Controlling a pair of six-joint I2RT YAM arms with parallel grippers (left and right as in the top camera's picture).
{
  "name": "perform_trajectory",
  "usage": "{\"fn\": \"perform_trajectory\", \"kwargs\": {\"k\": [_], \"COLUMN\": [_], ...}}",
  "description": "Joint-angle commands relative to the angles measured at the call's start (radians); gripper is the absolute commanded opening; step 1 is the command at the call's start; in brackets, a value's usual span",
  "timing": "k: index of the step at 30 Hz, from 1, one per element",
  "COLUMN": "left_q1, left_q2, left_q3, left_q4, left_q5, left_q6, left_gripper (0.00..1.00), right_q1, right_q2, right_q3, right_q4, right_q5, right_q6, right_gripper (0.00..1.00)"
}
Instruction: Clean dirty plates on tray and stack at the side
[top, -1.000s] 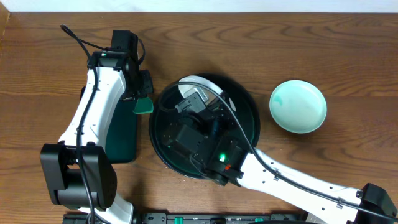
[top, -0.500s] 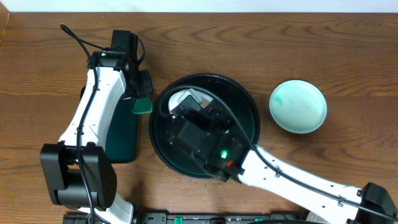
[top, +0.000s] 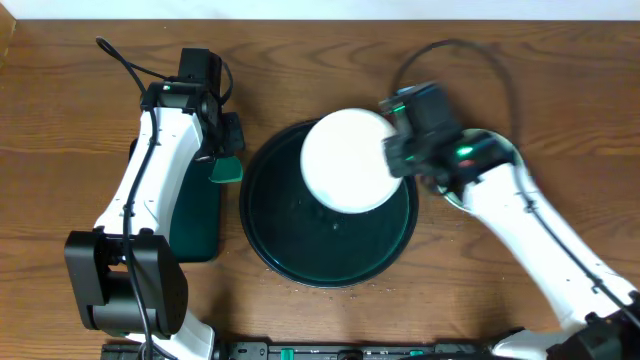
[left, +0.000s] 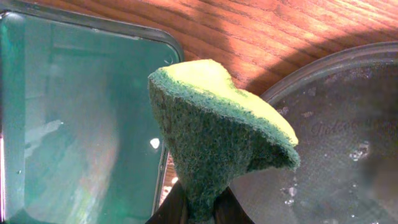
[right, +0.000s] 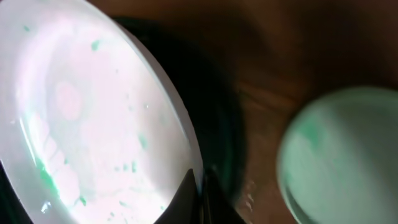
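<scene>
The right gripper moves down and to its right in the overhead view next, lowers the white plate onto the pale-mint plate and releases.
My right gripper is shut on the right rim of a white plate and holds it above the back of the large round dark tray. In the right wrist view the plate shows green smear marks, with the fingers pinching its edge over the tray. A pale-mint plate lies on the table to the right, mostly hidden under the right arm in the overhead view. My left gripper is shut on a green sponge by the tray's left rim.
A smaller rectangular dark green tray lies under the left arm, left of the round tray; it also shows in the left wrist view. Bare wooden table surrounds everything. The right arm crosses the table's right side.
My right arm has swung from low over the tray's middle to the upper right, lifting the white plate by its rim. The left arm and sponge have not moved.
</scene>
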Motion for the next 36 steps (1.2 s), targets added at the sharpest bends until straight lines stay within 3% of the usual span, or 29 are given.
{"fn": "perform_trajectory", "kwargs": {"k": [1,7,13,21,30,36], "left_q1": [0.005,0.005,0.005,0.005,0.006,0.058], "left_q2": [0.004,0.004,0.004,0.004,0.001,-0.002], "left_q3": [0.005,0.004,0.004,0.004,0.004,0.004], "left_q4": [0.0,0.0,0.0,0.0,-0.023,-0.066], "left_q5": [-0.013,-0.013,-0.013,-0.013,-0.013,-0.014], "left_q6": [-0.005,-0.005,-0.005,-0.005,0.0,0.032], "left_gripper": [0.08,0.07,0.07,0.07,0.07,0.07], "right_q1": [-0.209,-0.509,-0.673,-0.684,-0.68,-0.595], "right_q2": [-0.042,-0.039,-0.038,-0.038,-0.038,-0.039], "right_q3": [0.006,-0.017,-0.157,-0.336,-0.312,-0.204], "right_q4": [-0.074,-0.187,-0.091,0.122,0.124,0.059], "right_q5": [-0.132,-0.12,-0.083,-0.071,-0.083,-0.159], "right_q6": [0.083,0.078,0.079,0.087,0.09,0.017], "right_gripper": [0.01,0.01,0.01,0.02,0.28,0.37]}}
